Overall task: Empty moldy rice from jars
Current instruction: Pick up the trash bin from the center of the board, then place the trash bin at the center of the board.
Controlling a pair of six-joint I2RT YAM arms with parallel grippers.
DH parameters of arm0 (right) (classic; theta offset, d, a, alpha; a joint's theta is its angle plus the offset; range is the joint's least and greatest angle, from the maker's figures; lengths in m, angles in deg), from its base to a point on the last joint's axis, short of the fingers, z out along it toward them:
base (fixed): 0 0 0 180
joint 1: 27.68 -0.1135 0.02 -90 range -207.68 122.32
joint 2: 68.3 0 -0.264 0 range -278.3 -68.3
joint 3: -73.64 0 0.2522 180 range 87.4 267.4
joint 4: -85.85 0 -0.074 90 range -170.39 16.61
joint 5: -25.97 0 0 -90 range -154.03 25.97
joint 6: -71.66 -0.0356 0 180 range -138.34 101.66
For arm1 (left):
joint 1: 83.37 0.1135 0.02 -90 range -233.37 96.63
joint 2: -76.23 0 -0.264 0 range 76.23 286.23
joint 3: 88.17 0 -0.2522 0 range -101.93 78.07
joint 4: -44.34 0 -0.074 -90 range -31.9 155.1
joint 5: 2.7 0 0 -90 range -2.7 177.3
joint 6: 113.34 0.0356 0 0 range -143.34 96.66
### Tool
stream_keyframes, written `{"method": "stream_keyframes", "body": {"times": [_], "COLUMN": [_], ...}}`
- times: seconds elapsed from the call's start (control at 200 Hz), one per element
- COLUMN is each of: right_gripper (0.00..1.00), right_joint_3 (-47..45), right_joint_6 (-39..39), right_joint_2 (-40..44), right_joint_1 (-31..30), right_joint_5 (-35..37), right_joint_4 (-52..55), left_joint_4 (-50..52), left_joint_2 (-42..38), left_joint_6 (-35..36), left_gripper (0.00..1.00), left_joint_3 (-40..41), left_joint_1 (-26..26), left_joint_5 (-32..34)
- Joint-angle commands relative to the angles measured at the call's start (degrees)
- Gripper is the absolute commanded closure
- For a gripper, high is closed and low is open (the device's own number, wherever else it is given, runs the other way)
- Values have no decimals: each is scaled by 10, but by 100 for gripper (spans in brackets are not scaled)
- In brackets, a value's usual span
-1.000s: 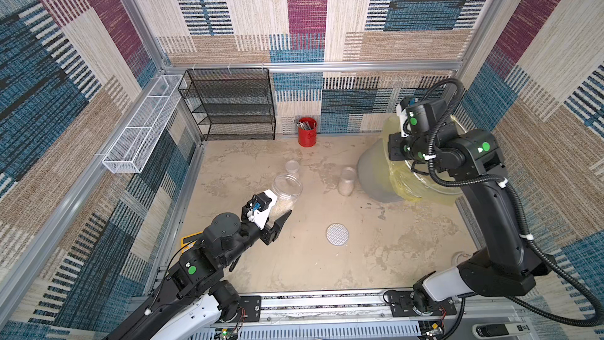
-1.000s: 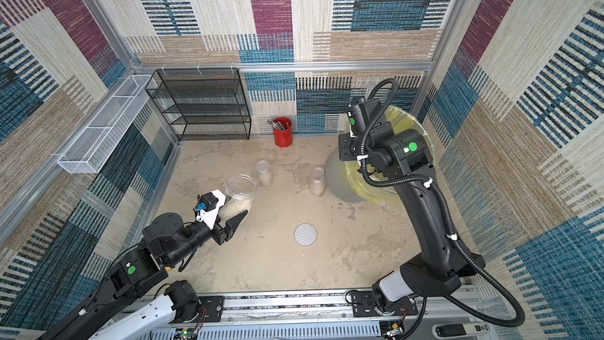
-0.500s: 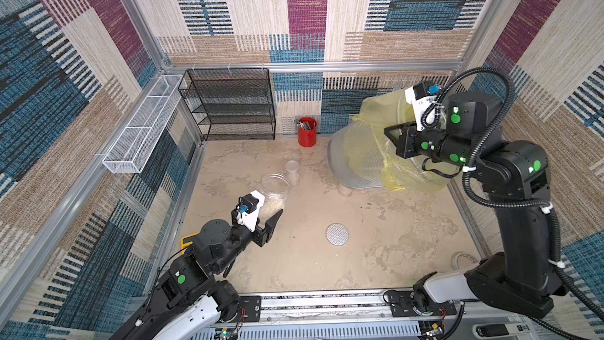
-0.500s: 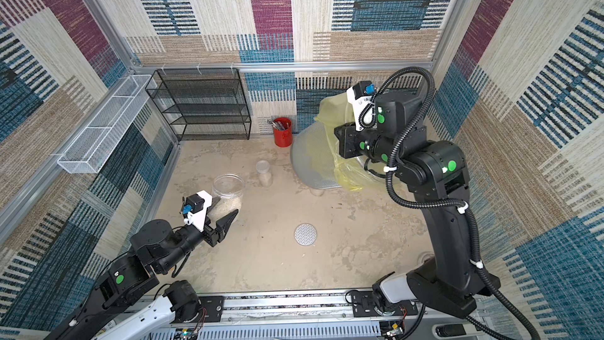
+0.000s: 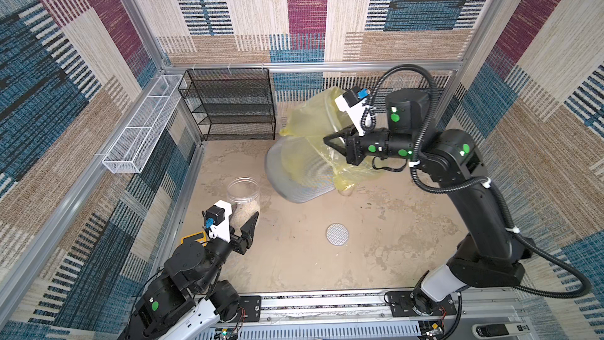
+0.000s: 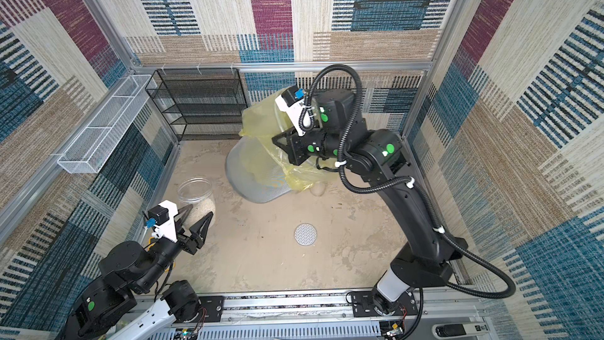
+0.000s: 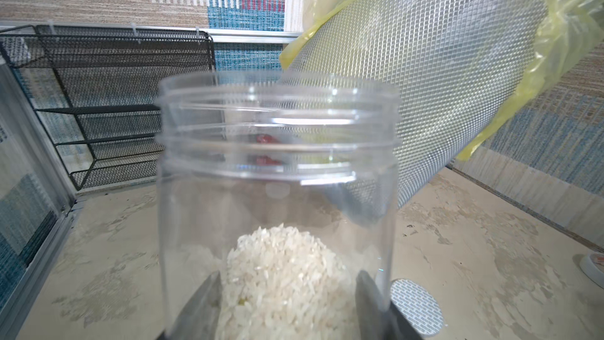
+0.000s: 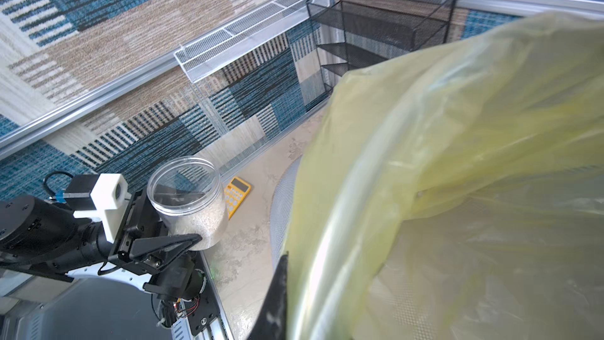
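Note:
The right gripper lowers toward the large jar next, turns the bin upright and releases the bin's rim, since bare tabletop (image 6: 234,214) (image 8: 250,236) beside that jar leaves room for the bin to stand.
The large clear jar (image 5: 243,191) is held upright above the table's left, with rice (image 5: 245,213) filling its lower part. My left gripper (image 5: 243,216) is shut on its base, and both fingers (image 7: 202,305) show through the jar (image 7: 277,158) beside the rice (image 7: 284,273). My right gripper (image 5: 330,140) is shut on the rim of the grey mesh bin (image 5: 300,171). It holds the bin raised and tilted, with the yellow liner (image 5: 310,122) hanging loose. A smaller jar (image 5: 344,189) peeks from under the liner. In the right wrist view the liner (image 8: 457,158) fills most of the right half.
A black mesh rack (image 5: 228,106) stands at the back left and a white wire basket (image 5: 143,125) hangs on the left wall. A round silver disc (image 5: 337,233) lies mid-table. A yellow calculator (image 8: 237,194) lies by the left edge.
My right arm has lifted the bin off the table, swung it left and tipped its mouth away from the large jar. My left gripper has drawn the jar leftward.

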Motion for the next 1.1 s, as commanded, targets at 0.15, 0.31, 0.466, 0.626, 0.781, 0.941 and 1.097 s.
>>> {"method": "stream_keyframes", "body": {"times": [0.15, 0.31, 0.466, 0.626, 0.781, 0.941, 1.097], "right_gripper": [98, 98, 98, 98, 97, 97, 97], "right_joint_3": [46, 70, 110, 139, 136, 137, 145], "right_joint_6": [80, 94, 103, 106, 113, 114, 130], "right_joint_2": [-92, -160, -225, -268, -288, -326, -364], "right_joint_1": [-64, -83, -107, -129, -150, -167, -182], "right_joint_5": [16, 22, 47, 54, 87, 143, 216], "right_joint_4": [-66, -56, -50, -46, -41, -37, -37], "left_joint_4": [34, 65, 81, 108, 114, 121, 132], "left_joint_2": [-51, -58, -81, -87, -91, -93, -98], "left_joint_6": [-23, -20, -21, -15, -13, -19, -22], "left_gripper": [72, 73, 73, 73, 73, 73, 73], "left_joint_3": [-3, -19, -29, -42, -41, -42, -48], "left_joint_1": [0, 0, 0, 0, 0, 0, 0], "left_joint_5": [79, 94, 114, 127, 128, 126, 132]}}
